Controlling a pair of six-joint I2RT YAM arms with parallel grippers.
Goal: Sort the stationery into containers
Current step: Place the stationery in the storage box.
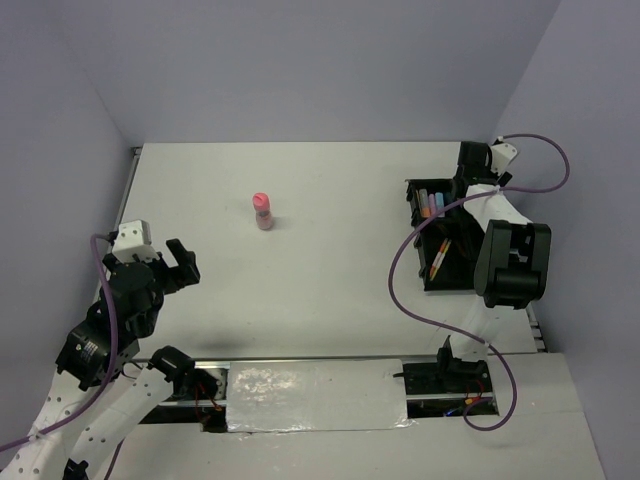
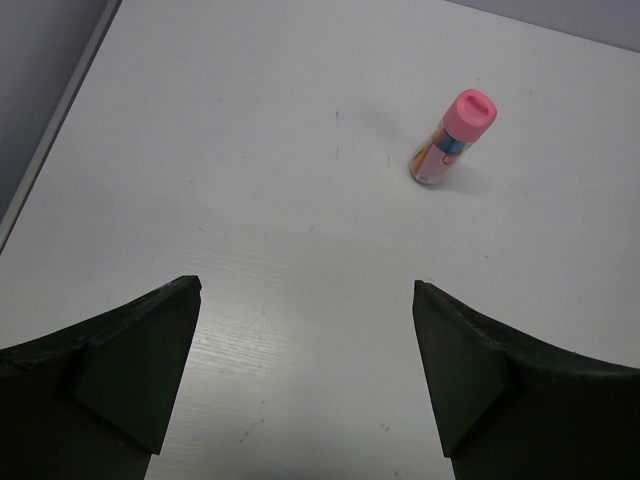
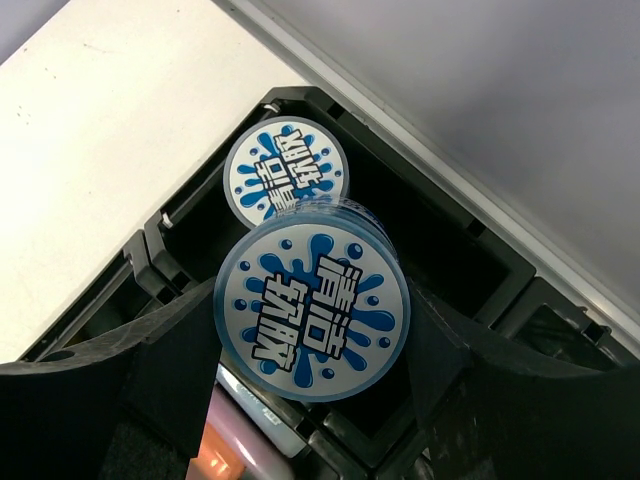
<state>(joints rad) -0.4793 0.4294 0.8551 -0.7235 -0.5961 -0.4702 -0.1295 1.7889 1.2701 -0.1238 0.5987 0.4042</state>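
I will next shift my right gripper back and toward the side of the tray's section, over the section's empty part (image 3: 436, 236), and then open it, because the second tub already fills one corner of that section.
A pink bottle (image 1: 263, 211) stands upright on the white table, also in the left wrist view (image 2: 453, 138). My left gripper (image 1: 180, 262) is open and empty, high at the left, well short of the bottle (image 2: 306, 285). The black organiser tray (image 1: 450, 280) sits at the right edge, with short markers (image 1: 430, 205) and thin pens (image 1: 440, 258) in its compartments. My right gripper (image 3: 312, 305) is shut on a round blue-white tub (image 3: 312, 308) above a tray compartment (image 3: 420, 165). A second tub (image 3: 285, 180) lies in that corner compartment. In the top view the right gripper's fingers are hidden by the arm.
The right arm (image 1: 510, 262) and its purple cable (image 1: 410, 290) hang over the tray. Grey walls close the table at the back and sides. A pale purple marker (image 3: 250, 440) lies in a compartment to the left of the held tub.
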